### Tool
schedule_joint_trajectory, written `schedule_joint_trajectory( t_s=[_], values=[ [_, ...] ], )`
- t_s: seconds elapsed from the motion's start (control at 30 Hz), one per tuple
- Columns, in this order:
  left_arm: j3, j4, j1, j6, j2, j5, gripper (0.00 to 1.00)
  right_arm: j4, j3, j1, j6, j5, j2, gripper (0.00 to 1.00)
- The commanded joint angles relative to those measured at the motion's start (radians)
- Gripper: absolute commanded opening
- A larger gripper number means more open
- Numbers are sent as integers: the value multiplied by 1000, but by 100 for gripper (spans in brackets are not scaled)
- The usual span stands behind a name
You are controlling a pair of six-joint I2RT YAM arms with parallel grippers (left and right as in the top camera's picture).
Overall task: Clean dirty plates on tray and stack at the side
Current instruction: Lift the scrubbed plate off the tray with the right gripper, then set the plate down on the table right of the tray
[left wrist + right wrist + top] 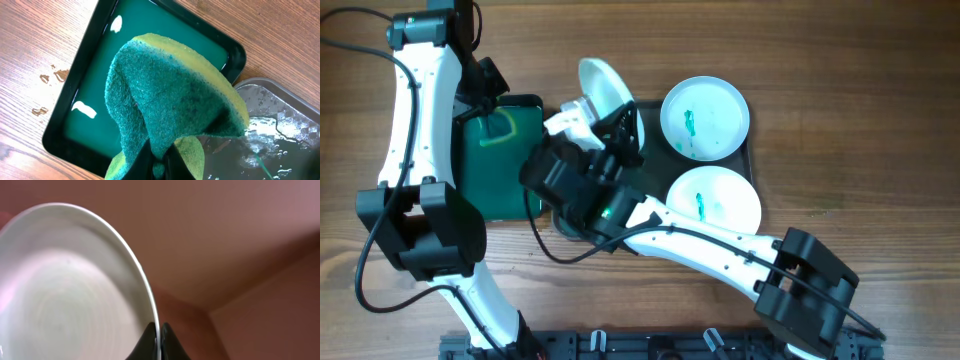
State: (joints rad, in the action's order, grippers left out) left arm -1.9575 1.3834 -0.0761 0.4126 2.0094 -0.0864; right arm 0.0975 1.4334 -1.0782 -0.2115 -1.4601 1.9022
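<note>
Bare tabletop past the smeared plates lies below my right gripper, to its right in the overhead view, so next I need to cross my right gripper over, level the plate, lower it and release it.
My right gripper (pixel 618 112) is shut on the rim of a white plate (pixel 605 82) and holds it tilted on edge above the left end of the large dark tray (pixel 748 155). In the right wrist view the plate (pixel 65 290) fills the left side, with its rim between the fingertips (pixel 159 340). A pale blue plate (pixel 705 118) and a white plate (pixel 713 200), both with teal smears, lie flat on the tray. My left gripper (pixel 160 167) is shut on a green and yellow sponge (pixel 170 95), which also shows in the overhead view (pixel 500 128).
A smaller black tray (pixel 95 95) of green liquid lies under the sponge, left of the dark tray, and shows in the overhead view (pixel 505 175). The dark tray's wet corner (pixel 280 130) adjoins it. Water drops lie on the wooden table (pixel 50 77).
</note>
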Motion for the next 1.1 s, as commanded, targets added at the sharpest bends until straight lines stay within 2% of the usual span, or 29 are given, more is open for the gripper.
schedule_joint_trajectory(
  t_s=[0.0,0.23,0.47,0.7,0.83,1.07],
  values=[
    [-26,-3,-2,-12,-37,4,4,-98,16,-2,-224,-59,-29,4],
    [-26,-6,-3,-12,-37,4,4,-98,13,-2,-229,-59,-29,4],
    [-26,-7,-3,-12,-37,4,4,-18,-22,0,-110,-9,-29,4],
    [-26,-6,-3,-13,-37,3,4,346,-21,64,227,399,-33,4],
    [-26,-7,-3,-12,-37,3,4,447,-18,143,371,661,-88,4],
    [-26,-6,-2,-12,-37,24,4,596,-18,465,491,1299,-274,4]
  ],
)
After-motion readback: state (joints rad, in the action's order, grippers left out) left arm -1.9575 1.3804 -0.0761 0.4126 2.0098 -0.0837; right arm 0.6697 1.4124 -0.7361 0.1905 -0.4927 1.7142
